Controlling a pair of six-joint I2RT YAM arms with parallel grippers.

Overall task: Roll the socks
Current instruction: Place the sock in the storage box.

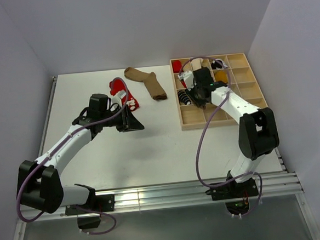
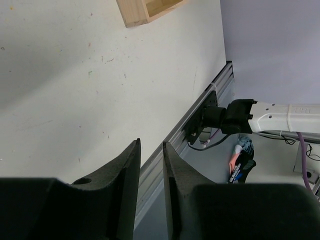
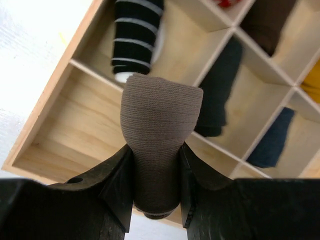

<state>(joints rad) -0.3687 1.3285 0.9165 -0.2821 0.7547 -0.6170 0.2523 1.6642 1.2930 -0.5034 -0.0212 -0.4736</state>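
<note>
My right gripper should move down and to the left in the top view next and let go of the sock, because the tray's empty near corner compartment point(image 1: 191, 116) point(image 3: 75, 127) is below it on that side.
My right gripper point(image 1: 194, 98) point(image 3: 156, 150) is shut on a rolled grey-brown sock point(image 3: 160, 125) and holds it above the near-left compartments of a wooden divided tray point(image 1: 215, 124) point(image 3: 47, 125). A flat brown sock point(image 1: 146, 82) lies at the back of the table, left of the tray. A red sock with white motif point(image 1: 119, 91) lies crumpled beside it. My left gripper point(image 1: 131, 121) point(image 2: 151, 150) hovers over the table just in front of the red sock; its jaws stand nearly together with nothing between them.
Several tray compartments hold rolled socks: a black-and-white striped one point(image 3: 137, 35) point(image 1: 186, 98), dark ones point(image 3: 220, 95), a red one point(image 1: 176, 65). The tray's corner point(image 2: 145, 10) and the right arm's base point(image 2: 235, 116) show in the left wrist view. A metal rail point(image 1: 181, 191) runs along the near edge.
</note>
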